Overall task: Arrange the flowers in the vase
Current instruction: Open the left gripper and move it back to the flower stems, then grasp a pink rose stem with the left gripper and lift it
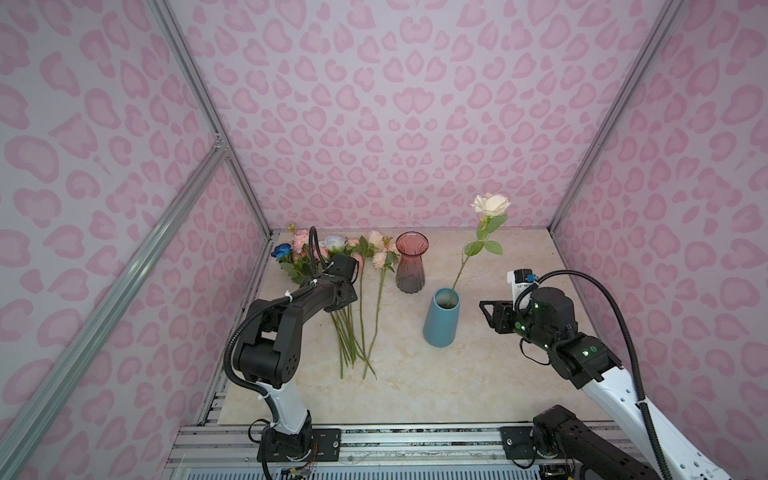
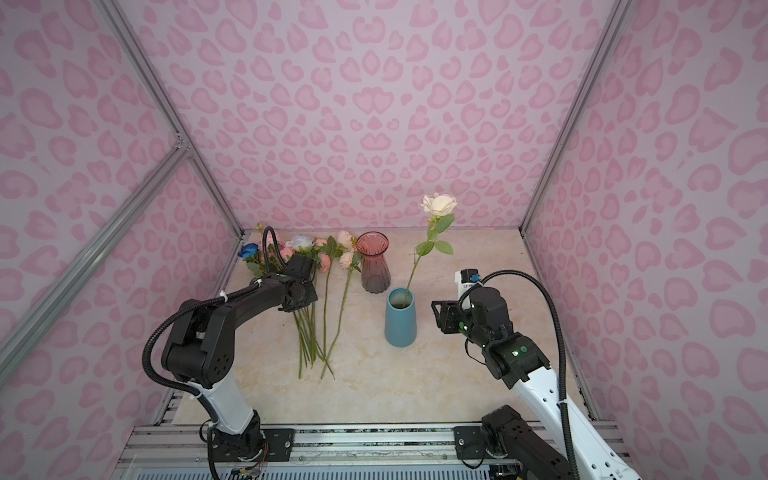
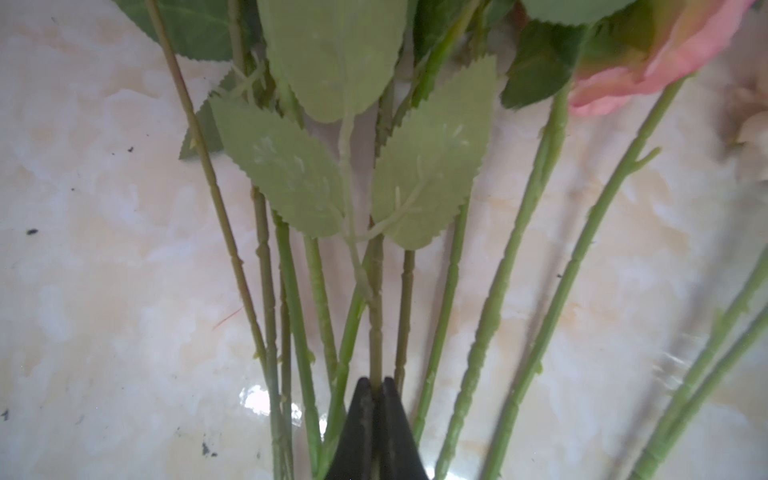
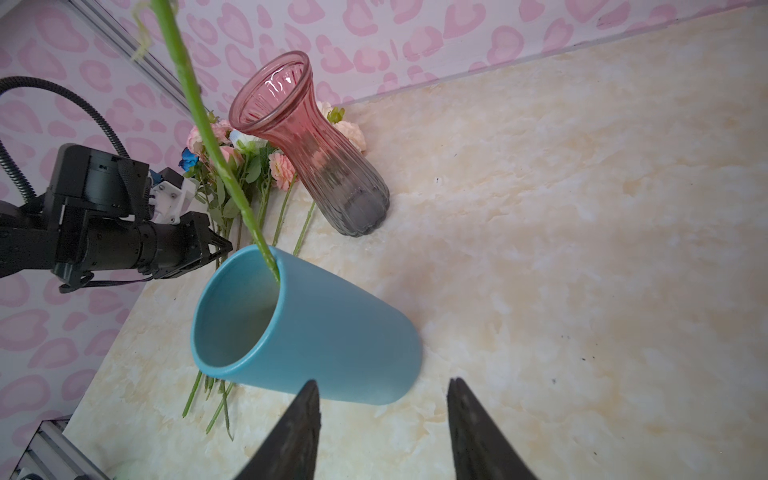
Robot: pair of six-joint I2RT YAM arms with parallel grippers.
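The blue vase's opening [image 1: 445, 299] has room beside the rose [image 1: 491, 204]. I will lift my left gripper, turn the thin green stem upright, lower it into that opening and let it go.
The flowers [image 1: 353, 328] lie in a bundle on the marble table at the left, blooms [image 1: 334, 243] toward the back wall. My left gripper [image 3: 376, 380] reaches down into the stems and is shut on one thin green stem [image 3: 376, 316] with a three-leaf sprig. In both top views its fingers are hidden under the wrist [image 1: 343, 286] [image 2: 297, 286]. A cream rose [image 1: 491, 204] stands in the blue vase [image 1: 440, 322] [image 4: 332, 332]. My right gripper [image 4: 384, 382] [image 1: 484, 309] hovers just right of that vase, open and holding nothing.
A pink-to-grey glass vase [image 1: 410, 262] [image 4: 316, 158] stands behind the blue one, beside the blooms. Pink patterned walls close in the back and sides. An aluminium rail [image 1: 415, 440] runs along the front edge. Bare marble [image 1: 519, 374] lies in front of the blue vase.
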